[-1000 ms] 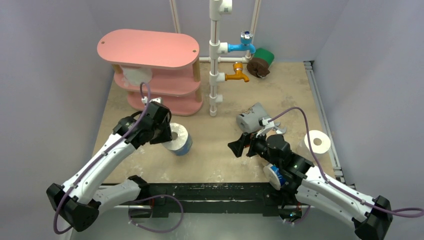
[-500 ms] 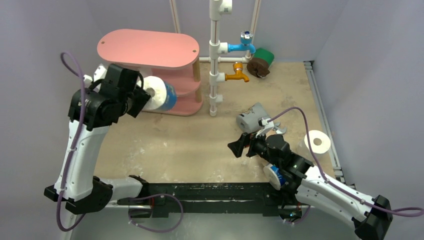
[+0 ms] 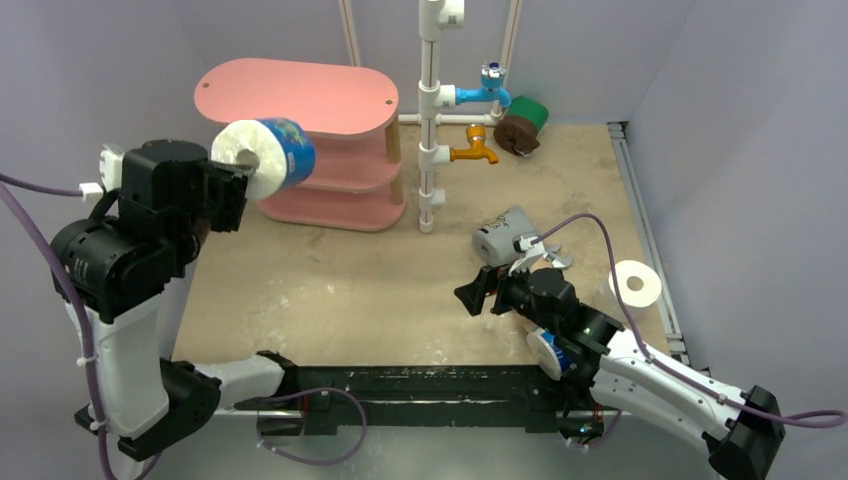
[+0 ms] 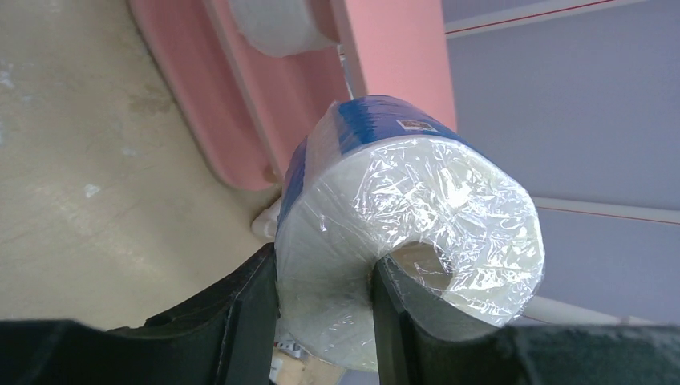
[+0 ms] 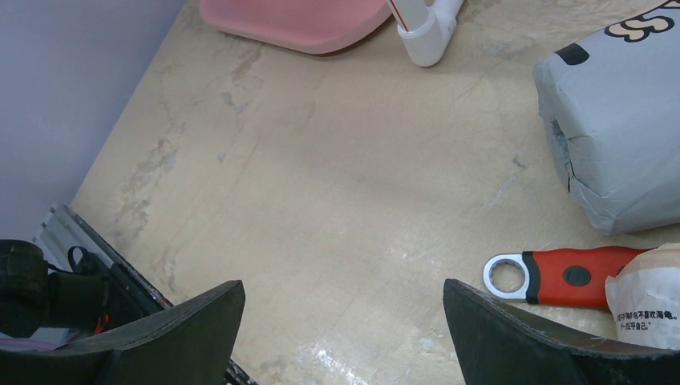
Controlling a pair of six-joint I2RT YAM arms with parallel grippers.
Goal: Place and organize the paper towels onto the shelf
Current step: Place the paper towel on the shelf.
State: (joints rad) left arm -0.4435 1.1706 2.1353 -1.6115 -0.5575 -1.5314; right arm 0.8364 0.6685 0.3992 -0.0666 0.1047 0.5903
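Note:
I will move my left gripper outward and to the right in the top view, over the pink shelf's top board (image 3: 325, 106) (image 4: 405, 52), and release the paper towel roll there, because the board is bare.
My left gripper (image 3: 238, 172) is shut on a blue-printed, plastic-wrapped paper towel roll (image 3: 268, 151), held in the air in front of the left end of the pink shelf (image 3: 300, 95). In the left wrist view one finger (image 4: 398, 309) sits in the roll's core and the other presses its outer wall, so the gripper (image 4: 325, 301) pinches the roll (image 4: 401, 208). A white roll (image 4: 277, 24) lies on a shelf tier (image 4: 393, 56). My right gripper (image 3: 478, 294) hangs open and empty (image 5: 345, 313) over the table near a grey-wrapped roll (image 3: 505, 236) (image 5: 617, 136).
A bare white roll (image 3: 635, 283) stands at the right edge. Green (image 3: 532, 111) and brown (image 3: 516, 134) rolls lie at the back. The white pipe frame (image 3: 430, 150) stands right of the shelf. A red-handled wrench (image 5: 569, 277) lies beside a printed roll (image 5: 645, 301).
The left arm has lifted the blue roll off the table and carried it up and left to the height of the shelf's top board. The right arm has stayed put.

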